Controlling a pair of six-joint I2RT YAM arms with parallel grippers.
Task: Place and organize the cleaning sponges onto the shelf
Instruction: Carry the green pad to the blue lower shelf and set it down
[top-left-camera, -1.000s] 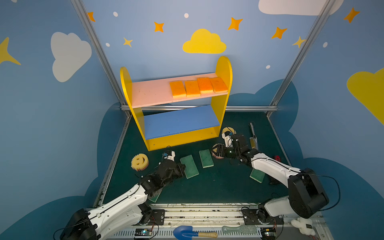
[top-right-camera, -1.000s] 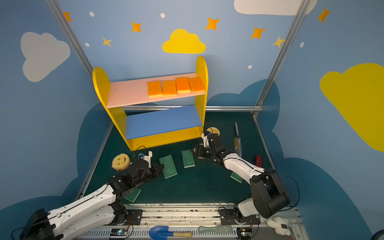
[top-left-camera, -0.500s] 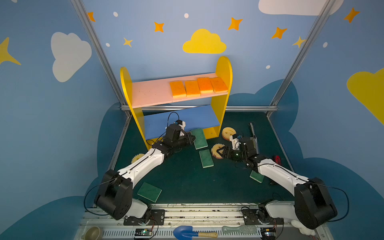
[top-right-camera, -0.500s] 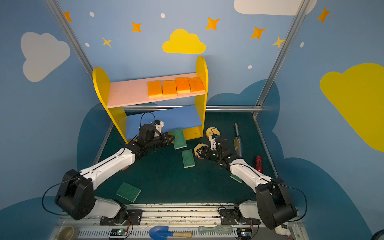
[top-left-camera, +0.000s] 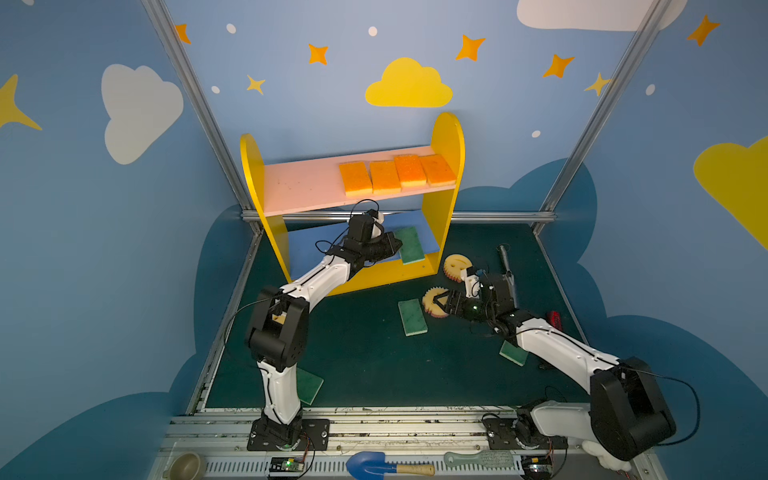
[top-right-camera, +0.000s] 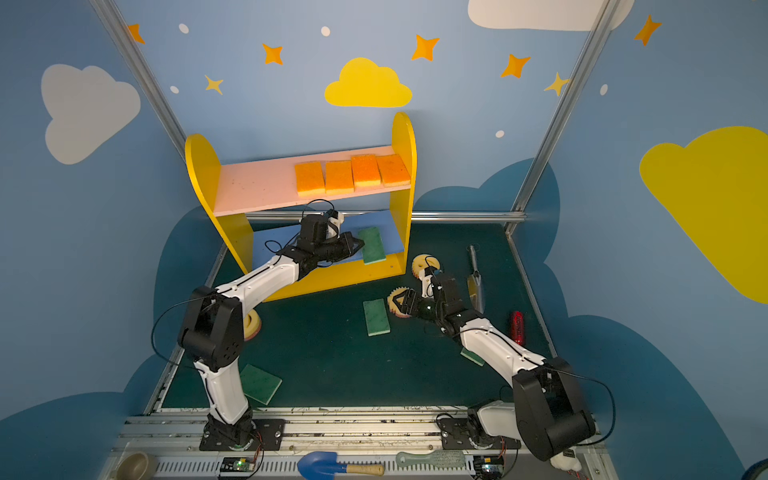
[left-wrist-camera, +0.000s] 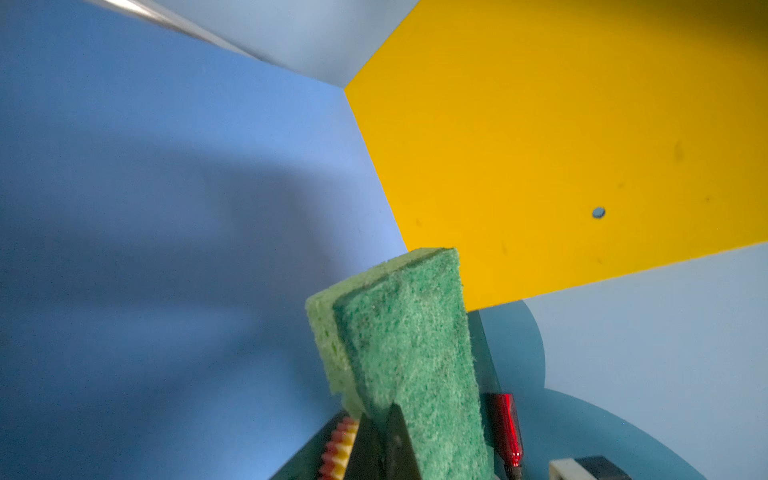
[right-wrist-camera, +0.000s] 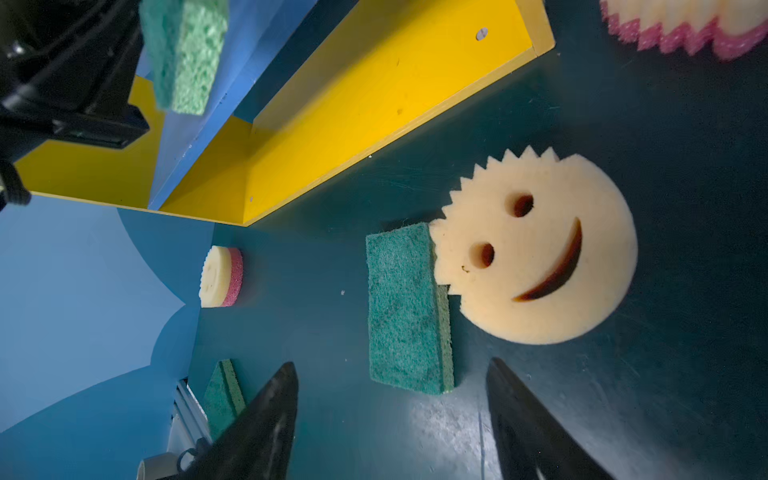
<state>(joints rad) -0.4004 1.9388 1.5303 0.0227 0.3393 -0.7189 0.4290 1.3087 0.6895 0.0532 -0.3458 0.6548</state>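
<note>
The bare blue board by the yellow panel (top-left-camera: 427, 230) (left-wrist-camera: 340, 188) is farther outward than my left gripper and below it. My left gripper will reach outward toward the panel, go down and let go of the sponge.
My left gripper (top-left-camera: 394, 246) (left-wrist-camera: 382, 411) is shut on a green-topped sponge (top-left-camera: 409, 245) (left-wrist-camera: 407, 345), held just above the right end of the blue middle board of the shelf (top-left-camera: 446, 137). Several orange-topped sponges (top-left-camera: 395, 174) lie in a row on the pink board. My right gripper (top-left-camera: 439, 305) (right-wrist-camera: 392, 363) stands open and empty low over the mat, by a smiley sponge (right-wrist-camera: 536, 249) and a green sponge (top-left-camera: 412, 318) (right-wrist-camera: 409, 307). Another smiley sponge (top-left-camera: 457, 266) lies by the shelf's right foot, a third (top-right-camera: 251, 326) behind my left arm. Two more green sponges (top-left-camera: 309, 386) (top-left-camera: 513, 353) lie near the front.
A metal-handled tool (top-left-camera: 507, 266) and a red cylinder (top-left-camera: 555, 320) lie along the mat's right edge. On the front rail are a blue shovel (top-left-camera: 374, 463), a brush (top-left-camera: 478, 459), a small bowl (top-left-camera: 187, 465) and a white fluffy toy (top-left-camera: 606, 459).
My left gripper took a green sponge off the mat and carried it up and back to the shelf's blue board. The right gripper stayed open near the smiley sponge.
</note>
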